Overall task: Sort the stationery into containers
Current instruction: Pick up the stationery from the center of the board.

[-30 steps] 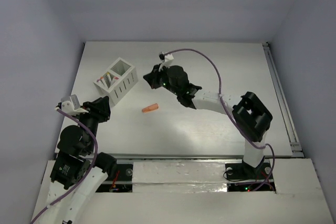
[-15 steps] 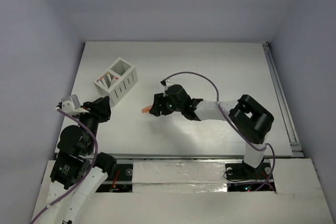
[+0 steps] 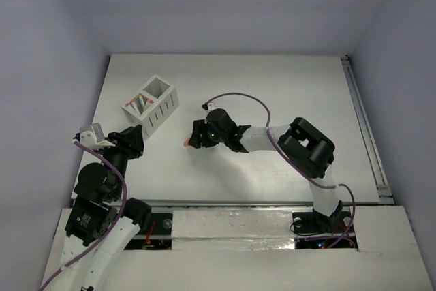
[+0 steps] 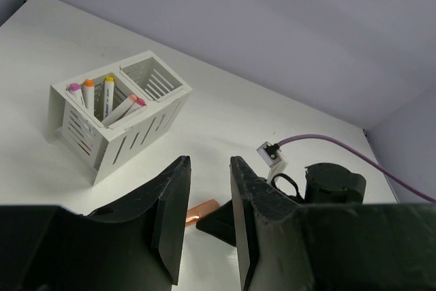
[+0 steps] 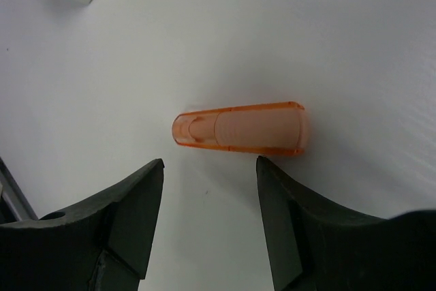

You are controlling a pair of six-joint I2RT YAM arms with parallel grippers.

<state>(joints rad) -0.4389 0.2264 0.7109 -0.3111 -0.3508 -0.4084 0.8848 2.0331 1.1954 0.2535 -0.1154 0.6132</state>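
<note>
My right gripper turns next and shifts outward toward the container (image 3: 162, 115), onto the orange piece's wide end, since the piece lies crosswise to the open fingers.
A short orange stubby piece (image 5: 238, 129) lies flat on the white table, crosswise just beyond the tips of my right gripper (image 5: 210, 163), which is open and low over it without touching it. From above, only the piece's end (image 3: 185, 143) shows beside the right gripper (image 3: 196, 135). The white two-compartment container (image 3: 162, 115) stands at the back left. Several white pens (image 4: 109, 97) with magenta, orange and yellow caps lean in its left compartment. My left gripper (image 4: 209, 161) is open and holds nothing, well short of the container (image 4: 136, 141) and the orange piece (image 4: 202, 210).
The right arm's purple cable (image 3: 238, 97) loops above its wrist. The table's metal rail (image 3: 364, 127) runs down the right edge. Bare white tabletop (image 3: 272, 80) lies behind and to the right of the arm.
My right gripper has swung from beside the container down to the orange piece and has gone from shut to open. The left arm has stayed put.
</note>
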